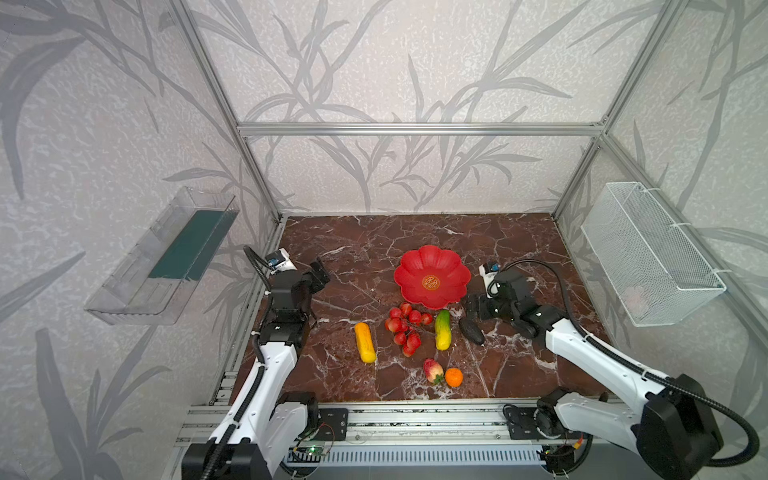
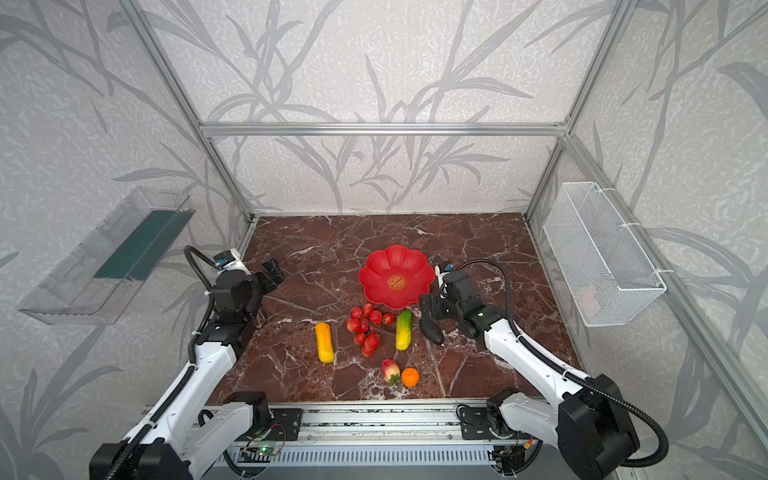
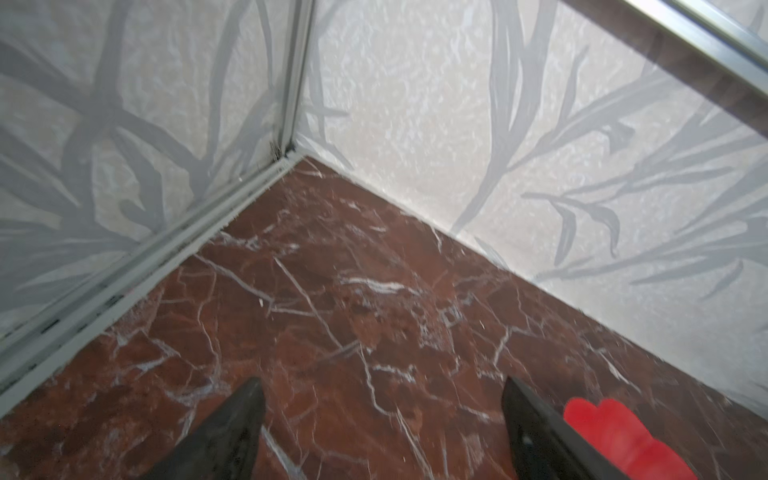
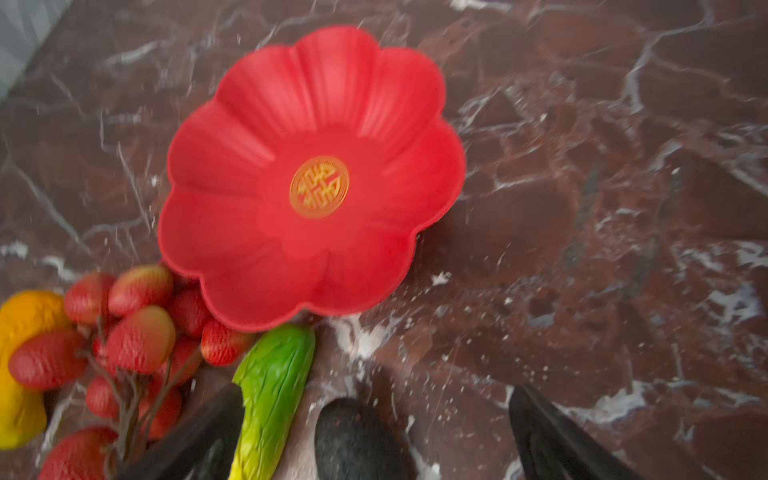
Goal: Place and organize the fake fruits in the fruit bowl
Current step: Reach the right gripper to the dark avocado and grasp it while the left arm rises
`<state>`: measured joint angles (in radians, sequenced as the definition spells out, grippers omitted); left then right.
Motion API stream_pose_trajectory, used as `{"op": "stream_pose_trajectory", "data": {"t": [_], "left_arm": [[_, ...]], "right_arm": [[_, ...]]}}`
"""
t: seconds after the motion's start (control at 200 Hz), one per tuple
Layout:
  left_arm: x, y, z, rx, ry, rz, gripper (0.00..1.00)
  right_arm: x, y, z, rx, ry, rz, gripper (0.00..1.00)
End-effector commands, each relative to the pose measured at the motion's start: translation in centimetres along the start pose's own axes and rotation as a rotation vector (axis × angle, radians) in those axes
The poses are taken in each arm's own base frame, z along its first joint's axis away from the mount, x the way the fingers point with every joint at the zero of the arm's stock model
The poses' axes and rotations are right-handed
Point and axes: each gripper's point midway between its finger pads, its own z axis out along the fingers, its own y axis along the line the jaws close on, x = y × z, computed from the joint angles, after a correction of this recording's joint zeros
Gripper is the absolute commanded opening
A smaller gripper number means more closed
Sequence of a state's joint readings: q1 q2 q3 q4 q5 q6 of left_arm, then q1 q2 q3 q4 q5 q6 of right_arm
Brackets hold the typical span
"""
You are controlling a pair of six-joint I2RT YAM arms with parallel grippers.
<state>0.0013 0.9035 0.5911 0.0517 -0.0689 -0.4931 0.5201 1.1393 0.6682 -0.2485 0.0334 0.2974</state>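
Observation:
My right gripper is only above the dark oval's far end now. It needs to move back and down next, over the dark oval's middle [image 1: 472, 330], and close across its narrow width.
The red scalloped fruit bowl [image 1: 432, 277] [image 2: 397, 277] [image 4: 311, 178] holds nothing and sits mid-floor; its rim also shows in the left wrist view [image 3: 615, 432]. In front of it lie a yellow oblong [image 1: 365, 343] [image 2: 324, 343], a red berry cluster [image 1: 405, 328] [image 4: 137, 332], a green-yellow oblong [image 1: 442, 330] [image 4: 270, 395] and a dark oval [image 1: 471, 330] [image 4: 357, 440]. Nearer the front are a peach [image 1: 433, 370] and a small orange [image 1: 454, 377]. My right gripper [image 1: 469, 307] [image 4: 376, 395] is open over the dark oval's far end. My left gripper [image 1: 320, 272] [image 3: 382, 384] is open over bare marble, left of the bowl.
A clear plastic tray [image 1: 166, 257] hangs on the left wall and a white wire basket [image 1: 648, 253] on the right wall. Aluminium frame posts and papered walls close in the marble floor [image 1: 357, 249]. A metal rail [image 1: 415, 424] runs along the front edge.

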Motion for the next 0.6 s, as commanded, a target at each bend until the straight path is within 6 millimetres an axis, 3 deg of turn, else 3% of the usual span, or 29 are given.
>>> {"op": "stream_pose_trajectory", "data": {"t": [0.0,0.285,0.595], "left_arm": [[3.6,-0.6,-2.0,0.049,0.213,-0.032,0.87],[5.1,-0.2,-6.2,0.019,0.362,-0.036,0.87],[6.5,0.2,-9.4,0.036,0.439,0.006,0.87]], "right_arm": [[4.9,-1.0,-0.1,0.071,0.132,-0.010,1.00],[7.7,0.1,1.6,0.074,0.178,-0.015,0.96],[8.1,0.0,3.5,0.091,0.192,-0.031,0.85]]}}
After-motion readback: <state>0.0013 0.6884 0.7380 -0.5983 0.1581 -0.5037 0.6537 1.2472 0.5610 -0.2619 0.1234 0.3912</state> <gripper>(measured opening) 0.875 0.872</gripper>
